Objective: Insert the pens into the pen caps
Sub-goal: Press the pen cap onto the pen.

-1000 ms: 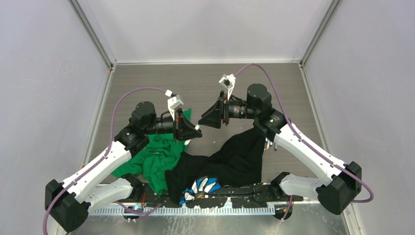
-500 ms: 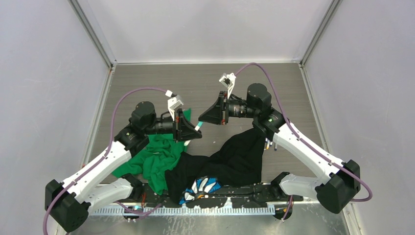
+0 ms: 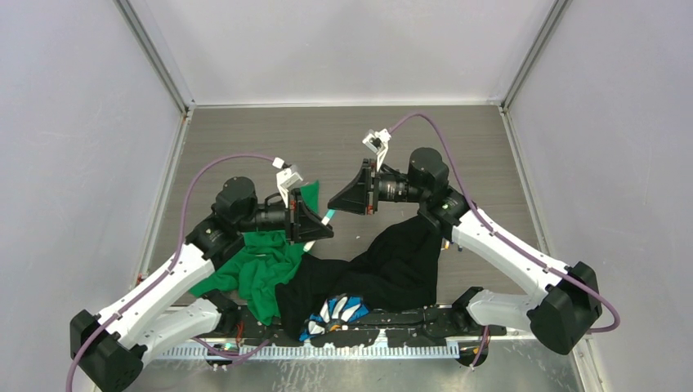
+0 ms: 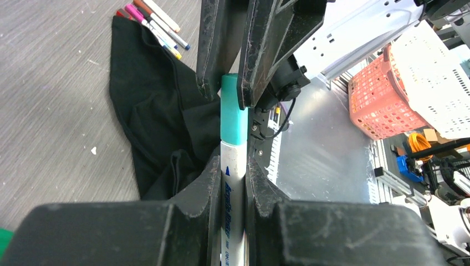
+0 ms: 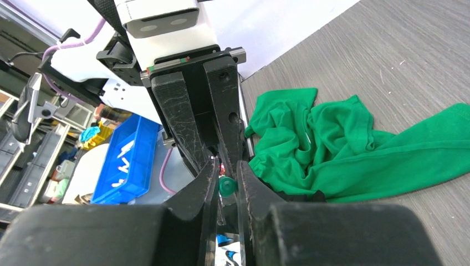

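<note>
The corner of the black cloth by the pens lies lower than my right gripper and to the right of it in the top view. I need to lower that gripper to the right in the top view next and release the pen.
My left gripper is shut on a white-barrelled pen and holds it in the air over the middle of the table. A teal pen cap sits on the pen's front end. My right gripper faces the left one and is shut on that teal cap, whose round end shows between its fingers. In the top view the cap bridges the two grippers. Several more pens lie on the table beside the black cloth.
A green cloth lies under the left arm and a black cloth under the right arm. Loose pens lie at the black cloth's right edge. A blue-and-white object sits at the near edge.
Both grippers have shifted a little toward the front. The right gripper has closed on the teal cap at the pen's end.
</note>
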